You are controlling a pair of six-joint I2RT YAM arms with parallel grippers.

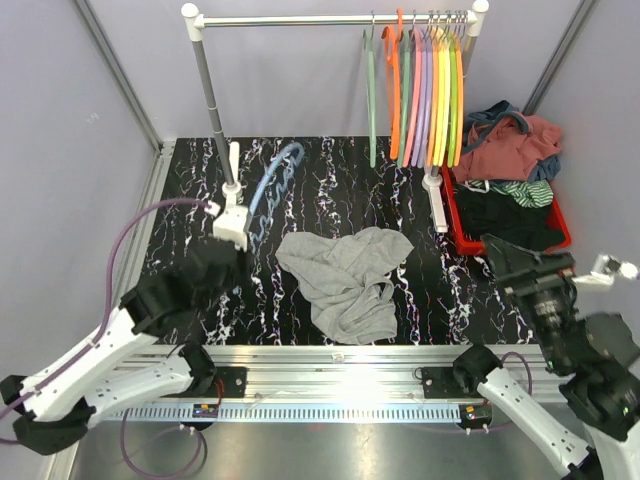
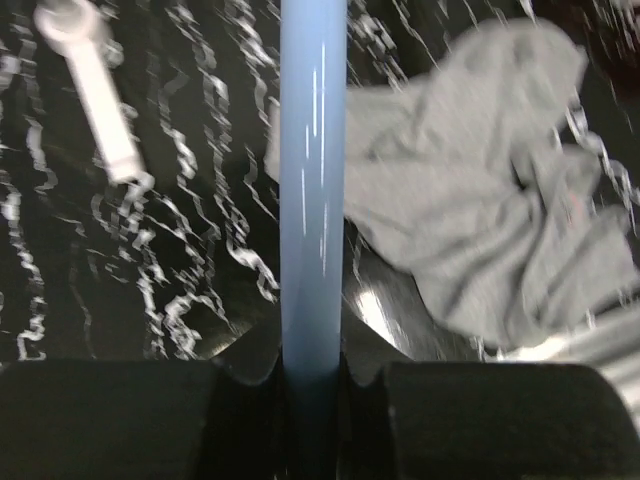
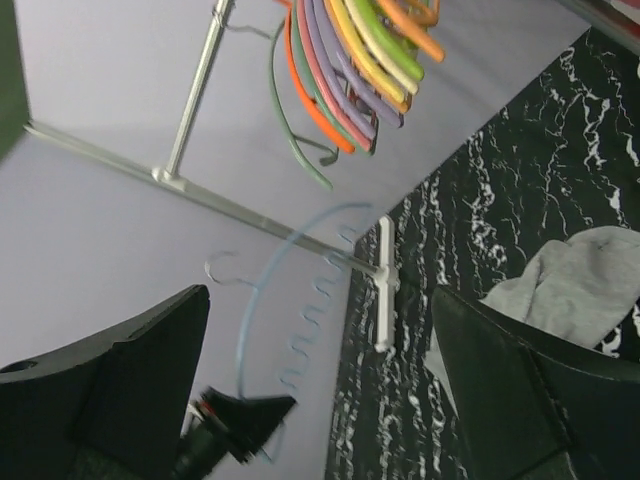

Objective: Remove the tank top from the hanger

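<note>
The light blue hanger [image 1: 272, 185] in my left gripper will next go up and outward, onto the white rack's empty part, to hook there.
The grey tank top [image 1: 345, 278] lies crumpled on the black marbled table, free of the hanger. My left gripper [image 1: 222, 262] is shut on the light blue hanger [image 1: 272, 185], holding it up off the table to the left of the tank top. In the left wrist view the hanger's blue bar [image 2: 313, 200] runs straight up from the closed gripper [image 2: 313, 372], with the tank top [image 2: 500, 200] lying to the right. My right gripper [image 1: 508, 256] hovers at the table's right side, open and empty [image 3: 320, 385]; its view shows the hanger [image 3: 250, 310] and the tank top [image 3: 580, 280].
A white clothes rack [image 1: 330, 18] spans the back, with several coloured hangers [image 1: 425, 85] at its right end. Its white feet [image 1: 232, 205] rest on the table. A red bin [image 1: 562, 225] piled with clothes stands at the back right.
</note>
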